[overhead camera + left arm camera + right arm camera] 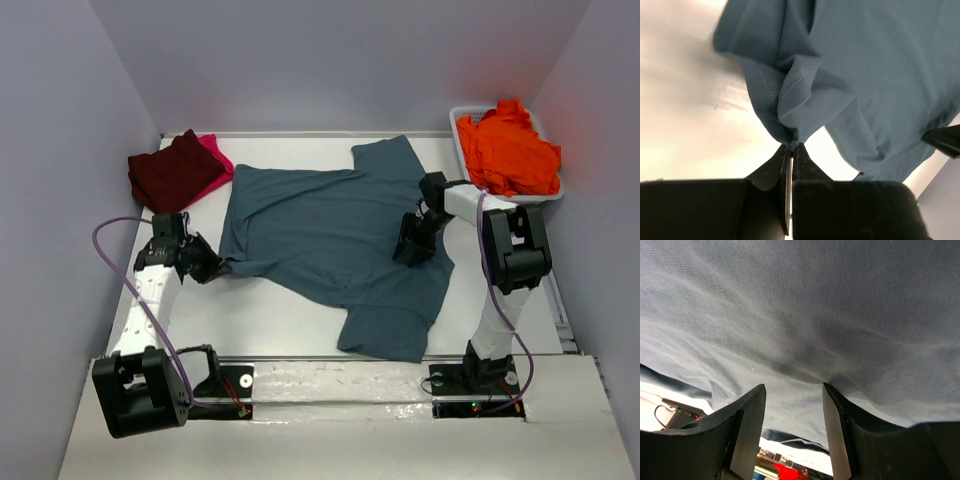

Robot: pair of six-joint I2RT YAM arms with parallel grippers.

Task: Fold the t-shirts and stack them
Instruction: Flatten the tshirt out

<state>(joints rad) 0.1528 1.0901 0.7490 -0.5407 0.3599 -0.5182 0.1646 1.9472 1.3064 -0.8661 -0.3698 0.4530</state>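
Observation:
The robot will next pull the bunched hem (790,125) in its left gripper back over the bare white tabletop behind the gripper to straighten the hem's folds and let go of the cloth.
A slate teal-blue t-shirt (330,235) lies spread across the middle of the table. My left gripper (215,268) is shut on its near left corner, and in the left wrist view the bunched hem (790,125) is pinched between the fingertips (791,148). My right gripper (412,250) stands open with its tips pressed down on the shirt's right side; the cloth (800,315) fills that wrist view. Folded dark maroon (172,170) and bright pink (215,160) t-shirts lie stacked at the back left. A vivid orange t-shirt (510,150) is heaped in the tub.
The white plastic tub (463,125) stands at the back right corner, close behind my right arm. Grey walls close in the table on three sides. Bare white tabletop (260,315) shows in front of the blue shirt, near the arm bases.

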